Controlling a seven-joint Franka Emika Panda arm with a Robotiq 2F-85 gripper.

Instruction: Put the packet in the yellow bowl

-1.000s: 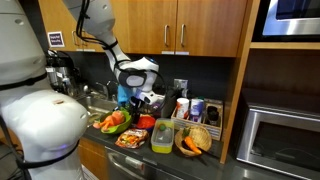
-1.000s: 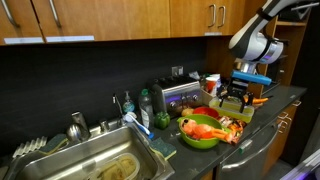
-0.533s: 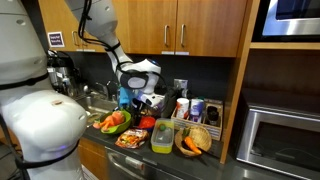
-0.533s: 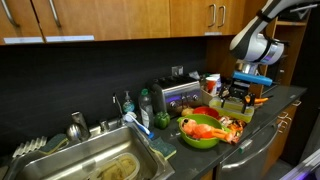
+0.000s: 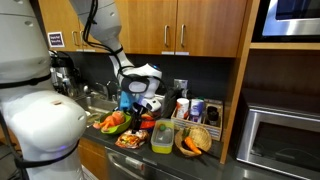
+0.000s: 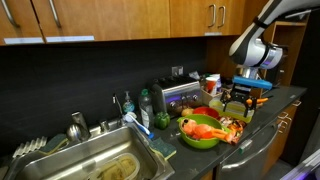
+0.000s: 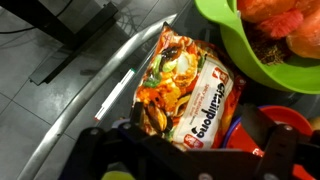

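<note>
My open gripper comes down toward the left in the wrist view onto the packet's crimped edge by the tub [image 5: 140,145] [image 7: 150,125] next. That is because it lies below my hovering fingers.
The packet [image 7: 185,85] is an orange-red noodle packet with a white band. It lies flat on the counter near the front edge, and it also shows in an exterior view [image 5: 130,140]. My gripper [image 7: 185,138] is open and hovers just above the packet, with a dark finger on each side of it. In both exterior views the gripper [image 5: 134,104] [image 6: 241,100] hangs over the food items. The yellow bowl [image 5: 162,137], a translucent yellow-green tub, stands right of the packet.
A green bowl [image 7: 262,50] [image 5: 113,124] of orange food sits beside the packet. A red bowl [image 7: 280,122] [image 5: 146,122] is close to one finger. A woven basket [image 5: 198,141] stands beyond the tub. The sink [image 6: 100,165] and bottles [image 6: 145,105] lie along the counter.
My gripper has moved down slightly toward the packet. It stays open. The objects on the counter have not moved.
</note>
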